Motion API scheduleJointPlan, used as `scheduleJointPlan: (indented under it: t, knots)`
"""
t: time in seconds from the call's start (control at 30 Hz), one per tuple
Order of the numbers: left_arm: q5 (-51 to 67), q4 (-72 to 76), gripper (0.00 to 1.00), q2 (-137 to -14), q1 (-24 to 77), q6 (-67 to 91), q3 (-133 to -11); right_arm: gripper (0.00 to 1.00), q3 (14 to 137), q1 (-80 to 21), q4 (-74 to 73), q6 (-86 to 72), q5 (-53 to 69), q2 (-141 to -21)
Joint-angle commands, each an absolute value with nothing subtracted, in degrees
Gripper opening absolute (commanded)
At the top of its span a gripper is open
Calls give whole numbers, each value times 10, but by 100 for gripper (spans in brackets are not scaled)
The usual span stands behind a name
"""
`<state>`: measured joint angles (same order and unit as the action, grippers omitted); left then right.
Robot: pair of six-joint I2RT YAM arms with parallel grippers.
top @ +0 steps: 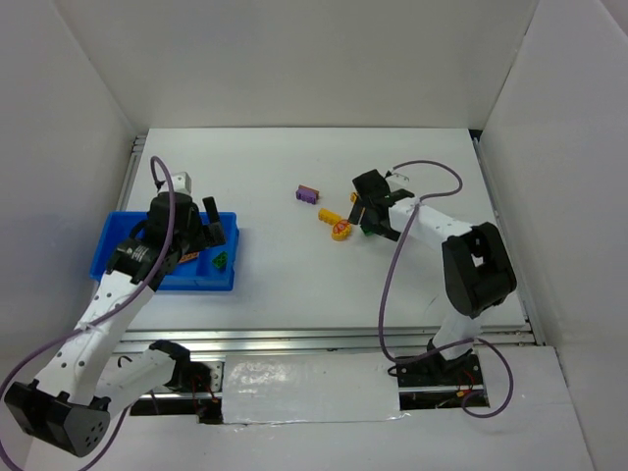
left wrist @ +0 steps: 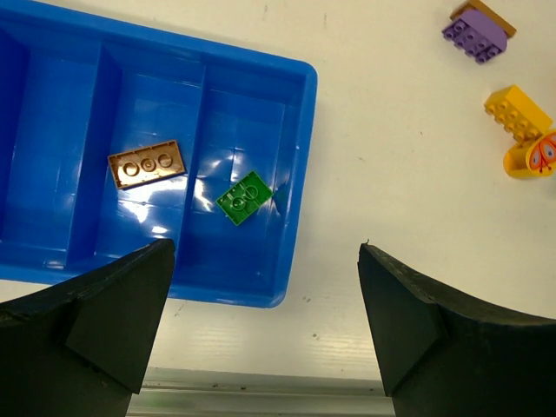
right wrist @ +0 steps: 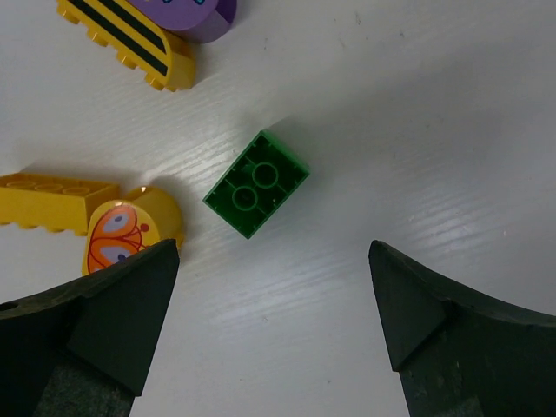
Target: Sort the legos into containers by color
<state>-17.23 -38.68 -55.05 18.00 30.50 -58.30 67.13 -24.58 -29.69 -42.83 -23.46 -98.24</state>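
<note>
I need to move my right gripper down next, with its open fingers going on either side of the loose green brick [right wrist: 257, 184], because there is bare table between it and the yellow butterfly piece [right wrist: 130, 230].
The blue tray [top: 196, 285] lies at the left. In the left wrist view, the tray [left wrist: 300, 130] holds an orange-brown brick [left wrist: 146, 164] in a middle compartment and a green brick [left wrist: 246, 197] in the rightmost one. My left gripper [left wrist: 265, 252] is open and empty above the tray's near right corner. My right gripper [right wrist: 274, 252] is open and empty just above a loose green brick [right wrist: 257, 183] on the table. Beside it lie a yellow brick [right wrist: 54, 202], a yellow butterfly piece [right wrist: 130, 230], a yellow striped piece [right wrist: 130, 39] and a purple piece [right wrist: 187, 16].
A purple-topped brick [top: 308, 194] lies on the table left of the right gripper [top: 368, 211], with the yellow pieces [top: 334, 224] near it. White walls enclose the table on three sides. A metal rail runs along the near edge [left wrist: 261, 391].
</note>
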Motion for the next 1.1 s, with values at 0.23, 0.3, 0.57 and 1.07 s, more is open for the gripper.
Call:
scheduleJointPlan:
  t: [0.23, 0.3, 0.57, 1.07]
  knots:
    - [-115, -351, 99, -538, 192, 271, -571, 96, 772, -231, -337, -515, -273, -1061]
    - [-118, -351, 100, -534, 195, 271, -570, 96, 768, -231, -337, -525, -280, -1073]
    - [-110, -352, 99, -535, 197, 267, -571, 93, 787, -231, -362, -528, -287, -1114]
    - [-113, -352, 100, -527, 202, 268, -570, 59, 788, -229, -369, -513, -269, -1119]
